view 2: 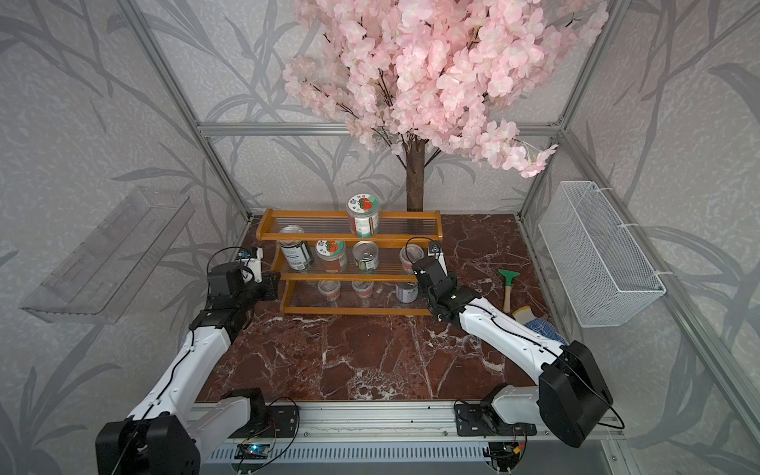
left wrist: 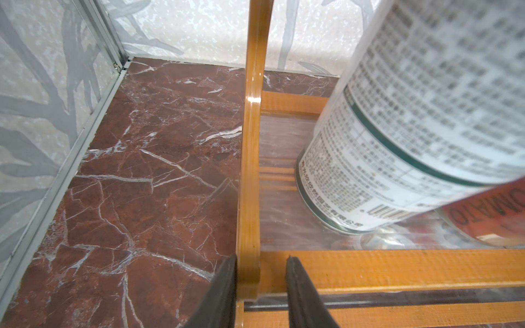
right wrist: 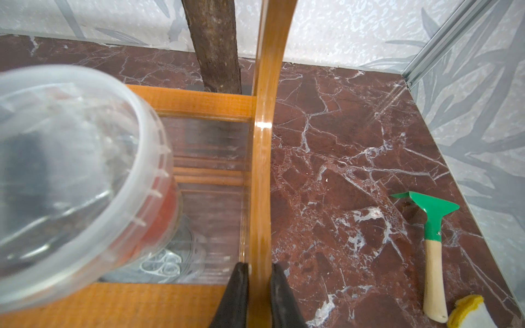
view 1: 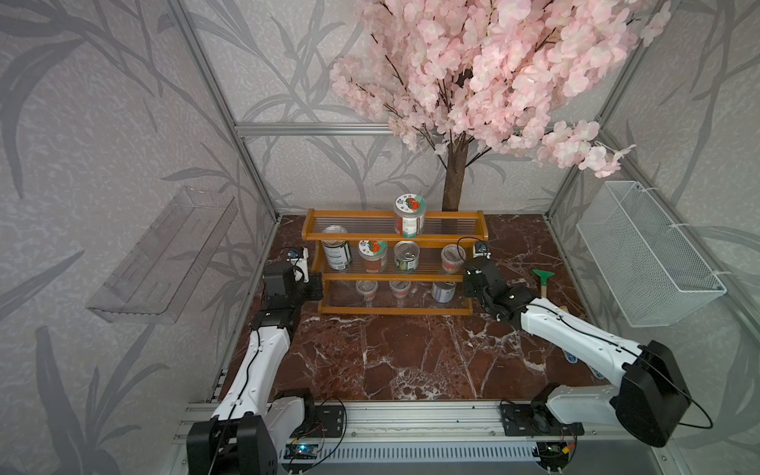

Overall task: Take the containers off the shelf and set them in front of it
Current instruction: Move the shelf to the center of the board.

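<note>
My right gripper slides the shelf's side panel outward and slightly toward the green scraper next, then releases it, as open marble lies outward of my gripper.
The orange-brown shelf (view 1: 395, 237) stands at the back of the marble floor, and all the containers are on it. A tomato-lid jar (view 1: 409, 216) is on the top tier. The middle tier holds a tin (view 1: 336, 253), a jar (view 1: 372, 256), a tin (view 1: 406, 256) and a clear cup (view 1: 452, 258). Two cups (view 1: 366, 290) (view 1: 399, 289) and a tin (view 1: 443, 291) sit on the bottom tier. My left gripper (left wrist: 261, 257) is part open around the shelf's left side panel (left wrist: 251, 142). My right gripper (right wrist: 259, 265) is shut on the right side panel (right wrist: 262, 142).
A green scraper (right wrist: 431, 227) with a wooden handle and a white-and-yellow glove (right wrist: 468, 312) lie right of the shelf. The blossom tree's trunk (view 1: 453, 181) rises behind it. A clear wall tray (view 1: 164, 259) hangs left, a white wire basket (view 1: 645, 255) right. Bare marble (view 1: 411, 349) lies in front.
</note>
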